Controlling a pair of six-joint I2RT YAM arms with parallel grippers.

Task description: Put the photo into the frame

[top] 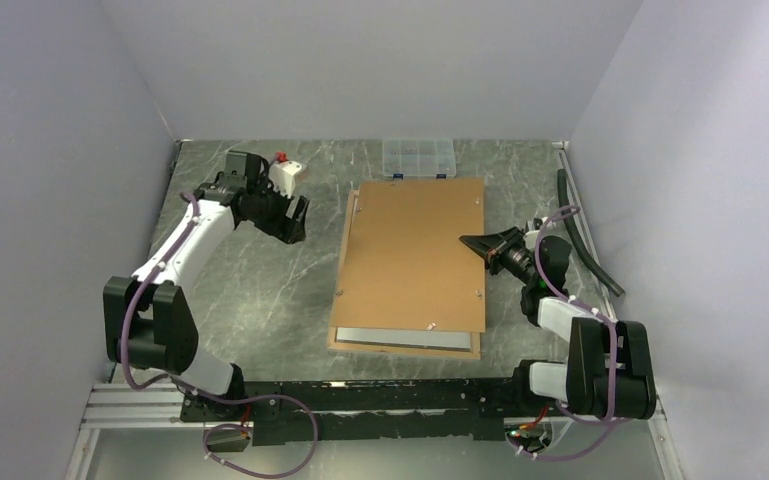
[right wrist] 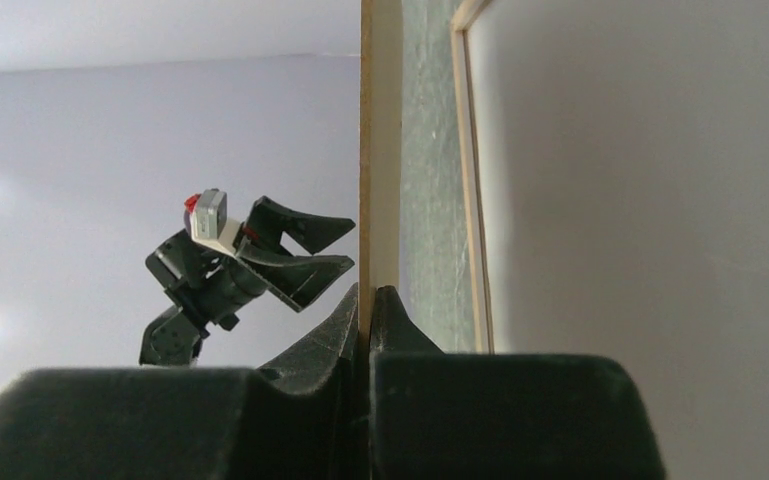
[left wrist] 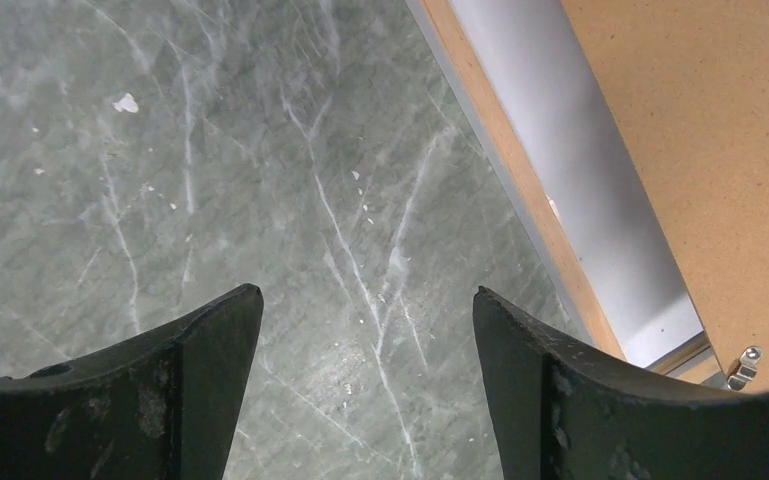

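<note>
The right gripper will next go down toward the frame's pale grey surface below and let go of the board [top: 415, 250], whose held edge stands raised above.
The frame [top: 405, 349] lies back up in the middle of the table, its light wood border [left wrist: 505, 170] around a pale grey surface [left wrist: 600, 210]. I cannot tell if that surface is the photo's back or the pane; no print shows. A plain brown backing board [top: 415, 250] is held up above the frame, slightly askew. My right gripper [top: 468, 241] is shut on the board's right edge, seen edge-on [right wrist: 380, 130] between its fingertips in the right wrist view. My left gripper [top: 295, 222] hangs open over bare table left of the frame, with nothing between its fingers [left wrist: 210, 340].
A small clear plastic compartment box [top: 419, 157] sits at the back, just beyond the frame. A black hose [top: 585, 235] runs along the right wall. Grey walls close in on three sides. Marbled green table [left wrist: 260, 180] lies left of the frame.
</note>
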